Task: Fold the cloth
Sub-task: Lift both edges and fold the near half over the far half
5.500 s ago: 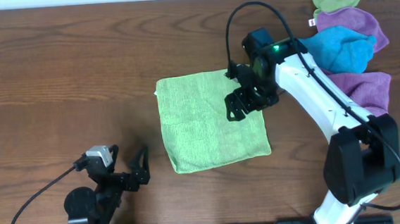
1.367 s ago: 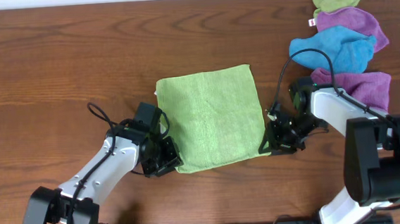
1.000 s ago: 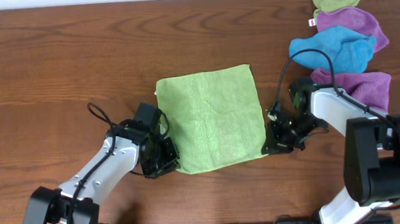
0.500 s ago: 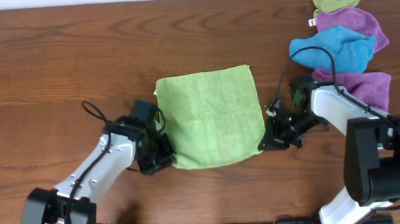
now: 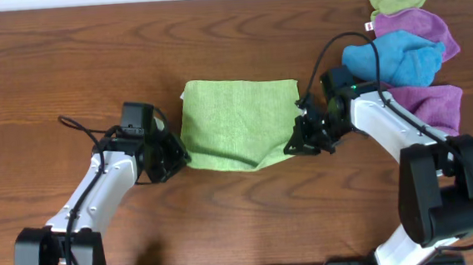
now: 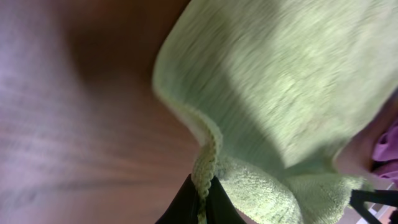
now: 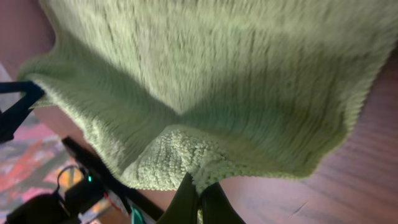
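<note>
I need to carry the cloth's pinched corner up and outward with my right gripper next. Then I need to lower it and let it go near the cloth's far corner (image 5: 290,89), which lies flat outward of my right gripper.
The green cloth (image 5: 236,120) lies mid-table with its near edge lifted and sagging between the two arms. My left gripper (image 5: 178,159) is shut on the cloth's near left corner, and the left wrist view shows the hem (image 6: 205,174) pinched between the black fingertips (image 6: 183,208). My right gripper (image 5: 292,148) is shut on the near right corner; in the right wrist view the cloth (image 7: 217,87) hangs from the fingertips (image 7: 186,202). The far edge still rests on the table (image 5: 65,69).
A pile of spare cloths sits at the back right: a light green one (image 5: 397,0), purple ones (image 5: 417,28) and a blue one (image 5: 394,59), close behind the right arm (image 5: 386,122). The wooden table stretches to the left and behind the cloth.
Both grippers closed on the near corners and lifted them, then moved toward the far edge. The flat cloth's near edge now hangs raised between them.
</note>
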